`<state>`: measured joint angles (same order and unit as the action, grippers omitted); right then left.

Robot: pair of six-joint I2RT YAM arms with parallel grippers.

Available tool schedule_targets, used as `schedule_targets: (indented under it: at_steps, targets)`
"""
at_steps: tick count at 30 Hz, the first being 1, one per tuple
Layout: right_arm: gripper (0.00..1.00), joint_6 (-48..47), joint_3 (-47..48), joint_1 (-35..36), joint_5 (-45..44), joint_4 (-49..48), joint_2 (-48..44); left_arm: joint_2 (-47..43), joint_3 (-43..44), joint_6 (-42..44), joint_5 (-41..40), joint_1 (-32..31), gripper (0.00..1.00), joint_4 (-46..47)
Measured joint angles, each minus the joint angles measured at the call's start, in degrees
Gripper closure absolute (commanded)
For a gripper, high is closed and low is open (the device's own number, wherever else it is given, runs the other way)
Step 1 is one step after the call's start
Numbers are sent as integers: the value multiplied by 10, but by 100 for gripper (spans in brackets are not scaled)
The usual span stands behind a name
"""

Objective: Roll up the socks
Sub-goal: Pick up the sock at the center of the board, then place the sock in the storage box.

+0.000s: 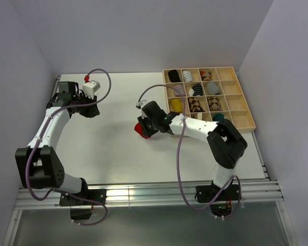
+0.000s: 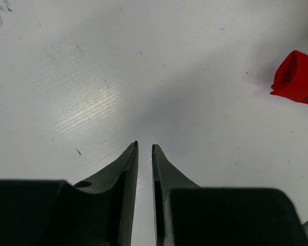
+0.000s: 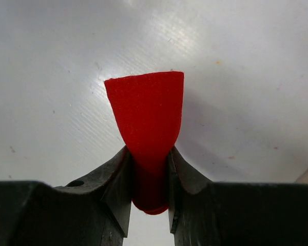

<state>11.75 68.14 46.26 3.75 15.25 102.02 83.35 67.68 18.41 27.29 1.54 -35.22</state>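
My right gripper lifts over the tray's rim next, lowers into the tray's near section beside the yellow bundle and releases, as sock bundles already sit in the tray.
The plain red sock (image 3: 145,113) is pinched between the fingers of my right gripper (image 3: 150,154), its flat end fanning out beyond the tips just above the white table. In the top view this gripper (image 1: 144,128) holds the red sock (image 1: 139,129) near the middle of the table. My left gripper (image 1: 91,111) is at the far left, well away from the sock. In its wrist view the left gripper (image 2: 145,147) is slightly open and empty over bare table, with the red sock (image 2: 296,77) at the right edge. A dark teal bundle (image 1: 218,118) lies in the tray, partly hidden by the right arm.
A wooden compartment tray (image 1: 244,100) stands at the back right, holding several sock bundles: black, yellow, grey, white-striped and brown-checked. Grey walls close in the table on the left, back and right. A rail runs along the near edge (image 1: 143,195).
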Motion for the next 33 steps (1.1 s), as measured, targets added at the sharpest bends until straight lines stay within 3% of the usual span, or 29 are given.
schedule_targets:
  at_steps: [9, 18, 26, 33]
  targets:
    - [100, 33, 9, -71, -21, 24, -82, -34, -9, -21, 0, 0, 78, 9]
    - [100, 60, -30, -155, -180, 66, -152, -34, -9, -27, 10, 0, 78, 7]
    - [100, 101, -60, -159, -271, 101, -103, -34, -9, -27, 20, 0, 78, 7]
    - [100, 123, -60, -159, -285, 99, -12, -34, -10, -27, 30, 0, 77, 7]
